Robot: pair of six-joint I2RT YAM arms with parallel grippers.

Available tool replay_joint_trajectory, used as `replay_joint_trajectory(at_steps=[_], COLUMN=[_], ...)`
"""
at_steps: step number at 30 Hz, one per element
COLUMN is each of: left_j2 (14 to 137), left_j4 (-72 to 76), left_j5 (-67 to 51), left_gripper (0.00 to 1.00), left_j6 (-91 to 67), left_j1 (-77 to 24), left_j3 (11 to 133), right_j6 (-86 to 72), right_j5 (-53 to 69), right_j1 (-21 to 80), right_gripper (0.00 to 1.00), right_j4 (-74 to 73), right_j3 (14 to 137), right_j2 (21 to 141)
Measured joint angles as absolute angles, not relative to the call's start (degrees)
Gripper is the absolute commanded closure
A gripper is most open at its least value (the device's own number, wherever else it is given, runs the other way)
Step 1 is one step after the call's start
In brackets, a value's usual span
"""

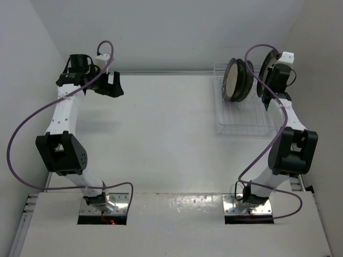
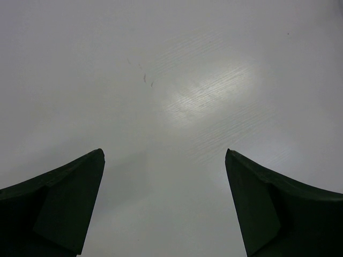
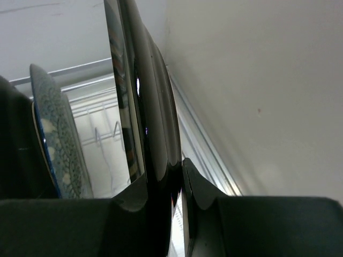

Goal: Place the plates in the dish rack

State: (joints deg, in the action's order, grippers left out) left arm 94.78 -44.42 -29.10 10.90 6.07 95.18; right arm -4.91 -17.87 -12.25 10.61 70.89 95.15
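My right gripper shifts from the dish rack's side toward the standing plates next, to release the dark plate's rim. Empty rack shows beside the blue floral plate (image 3: 53, 142), hence this move.
My right gripper (image 1: 272, 80) (image 3: 163, 172) is shut on the rim of a dark glossy plate (image 1: 264, 79) (image 3: 153, 107), held on edge over the right side of the dish rack (image 1: 244, 115). Whether it rests on the rack bars I cannot tell. Other plates (image 1: 236, 80) stand upright in the rack's left part. One of them, the blue floral plate (image 3: 53, 142), shows just left of the held plate in the right wrist view. My left gripper (image 1: 113, 84) (image 2: 163, 153) is open over bare table at the far left, holding nothing.
The rack's thin wire dividers (image 3: 102, 134) show between the plates. A side wall (image 3: 257, 80) stands close on the right of the held plate and rack. The back wall (image 1: 161, 32) runs just behind the rack.
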Motion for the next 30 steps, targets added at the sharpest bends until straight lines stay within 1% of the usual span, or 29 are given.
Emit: replay_joint_trajectory(at_steps=[11,30], left_j2=[94.5,94.5], left_j4=[-44.2,-44.2], left_j5=[-29.1,-29.4], left_gripper=[0.0,0.0], left_j6=[11.3,11.3], left_j1=[6.3,6.7], left_j3=[95.2,94.8], right_j6=[-5.0,-1.8], right_j5=[-16.3,-16.9], right_j1=[-10.3,-9.1], right_gripper=[1.0,1.0], right_j4=[13.0,18.4], right_j3=[67.2,66.8], right_j2=[95.4,96.1])
